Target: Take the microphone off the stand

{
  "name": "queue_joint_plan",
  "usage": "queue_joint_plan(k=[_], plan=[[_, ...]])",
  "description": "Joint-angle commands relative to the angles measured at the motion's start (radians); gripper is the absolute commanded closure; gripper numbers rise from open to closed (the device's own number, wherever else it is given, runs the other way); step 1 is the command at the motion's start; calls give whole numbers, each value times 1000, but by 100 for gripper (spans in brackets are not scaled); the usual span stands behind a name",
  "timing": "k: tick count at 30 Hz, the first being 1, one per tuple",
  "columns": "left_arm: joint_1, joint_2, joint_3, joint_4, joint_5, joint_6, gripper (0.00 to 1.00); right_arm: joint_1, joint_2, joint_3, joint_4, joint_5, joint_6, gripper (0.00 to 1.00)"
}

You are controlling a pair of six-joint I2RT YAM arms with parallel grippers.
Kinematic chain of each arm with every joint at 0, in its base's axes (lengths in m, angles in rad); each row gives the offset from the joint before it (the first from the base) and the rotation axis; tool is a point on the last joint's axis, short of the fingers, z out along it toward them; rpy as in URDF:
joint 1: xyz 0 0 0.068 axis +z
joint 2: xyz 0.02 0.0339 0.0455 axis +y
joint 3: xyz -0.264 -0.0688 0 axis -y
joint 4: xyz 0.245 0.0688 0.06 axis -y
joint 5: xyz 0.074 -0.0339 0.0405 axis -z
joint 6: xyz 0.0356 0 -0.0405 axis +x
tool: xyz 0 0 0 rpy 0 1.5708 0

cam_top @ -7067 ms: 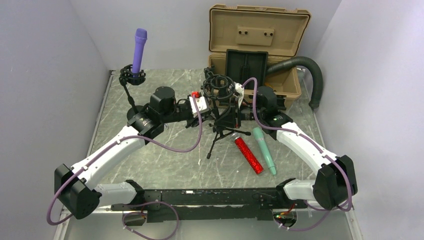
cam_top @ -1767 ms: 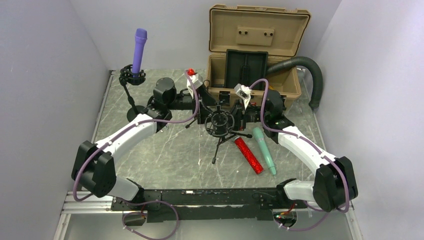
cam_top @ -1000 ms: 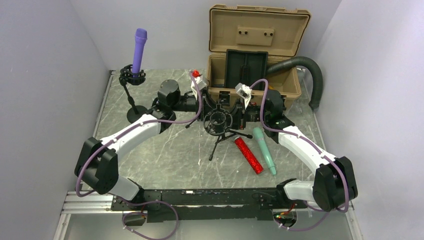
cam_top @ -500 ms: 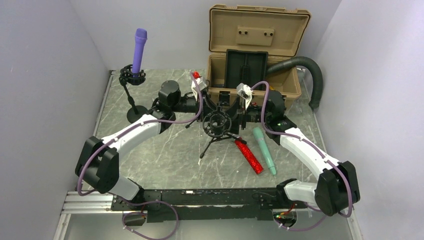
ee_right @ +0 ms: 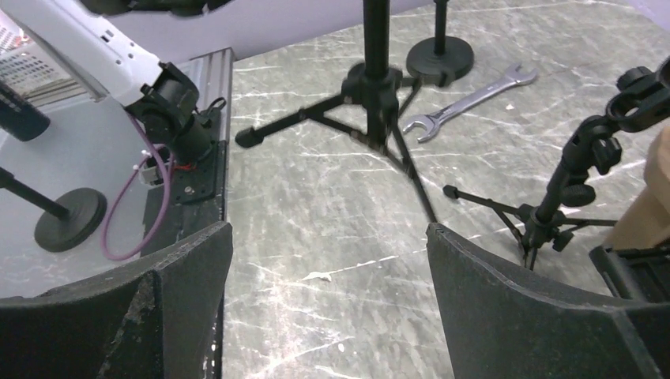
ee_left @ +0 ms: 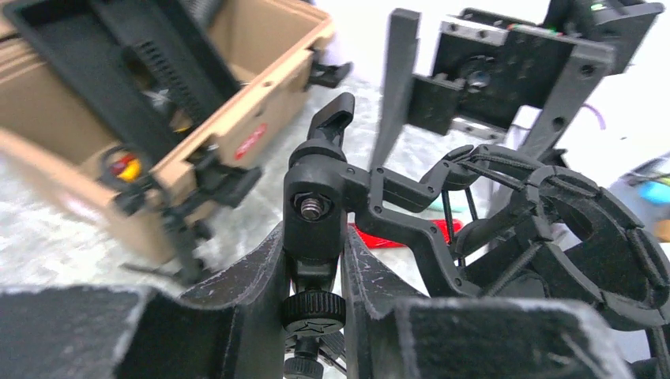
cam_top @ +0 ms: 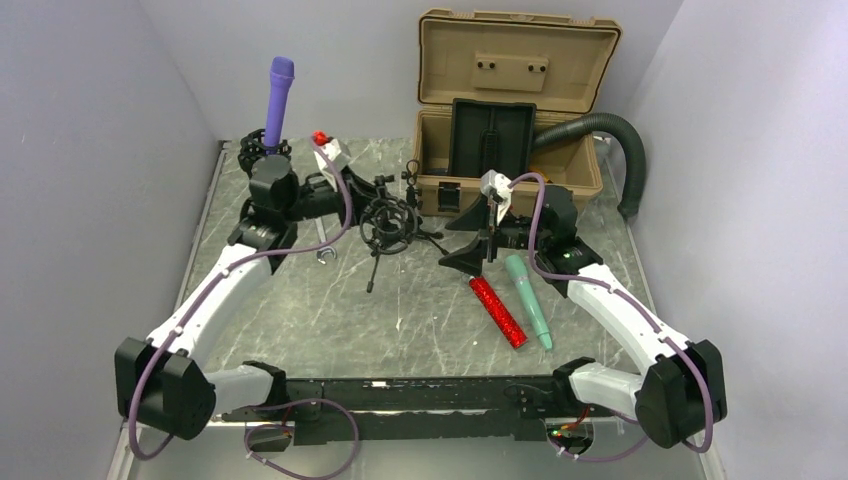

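The tripod's ring is empty, so I should lower the tripod in my left gripper to the left in the top view, onto bare tabletop beside the wrench, and release it.
A purple microphone (cam_top: pixel 279 92) stands upright in a black stand (cam_top: pixel 262 152) at the back left, partly behind my left arm. My left gripper (cam_top: pixel 362 205) (ee_left: pixel 316 237) is shut on the joint block (ee_left: pixel 314 207) of a black tripod stand (cam_top: pixel 385 228) whose shock-mount ring (ee_left: pixel 608 253) is empty. My right gripper (cam_top: pixel 462 245) (ee_right: pixel 328 276) is open over bare table, right of that tripod, with nothing between its fingers. A red microphone (cam_top: pixel 497 309) and a teal microphone (cam_top: pixel 527 298) lie on the table beside it.
An open tan case (cam_top: pixel 510 120) with a grey hose (cam_top: pixel 612 140) stands at the back. A wrench (cam_top: pixel 325 247) (ee_right: pixel 466 103) lies left of the tripod. A small black stand (ee_right: pixel 569 185) is close to the case's front. Walls close in both sides.
My right gripper has opened, let go of the tripod stand and drawn back to the right. My left arm has carried the stand to the left.
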Motion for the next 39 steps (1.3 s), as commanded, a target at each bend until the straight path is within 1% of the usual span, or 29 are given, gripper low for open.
queue_joint_plan(k=[1,5,6,8,11,14,20,27,33,38,39], plan=[[81,-87,-1,-102,-72,146,100,-13,-31,-2,11,19,-34,7],[141,-131,-20,-146,-179,195,100,-21,-32,-1,18,19,-23,6],[152,-136,-27,-141,-212,228,100,-22,-31,1,18,19,-22,6],[172,-138,-38,-116,-268,240,100,-25,-26,5,18,17,-18,6],[192,-107,-42,-75,-312,256,100,-27,-22,11,15,17,-15,6],[213,-54,-46,-10,-318,259,100,-31,-25,10,15,19,-15,6],[246,100,-64,167,-277,270,100,-41,-41,-2,19,20,-14,6],[274,258,-91,354,-287,306,100,-50,-53,-23,37,18,-10,6],[289,353,-123,457,-281,289,100,-55,-51,-33,50,13,-4,6],[289,399,-174,561,-292,293,100,-54,-46,-35,58,11,3,6],[289,399,-168,547,-292,301,100,-54,-45,-35,59,10,3,6]])
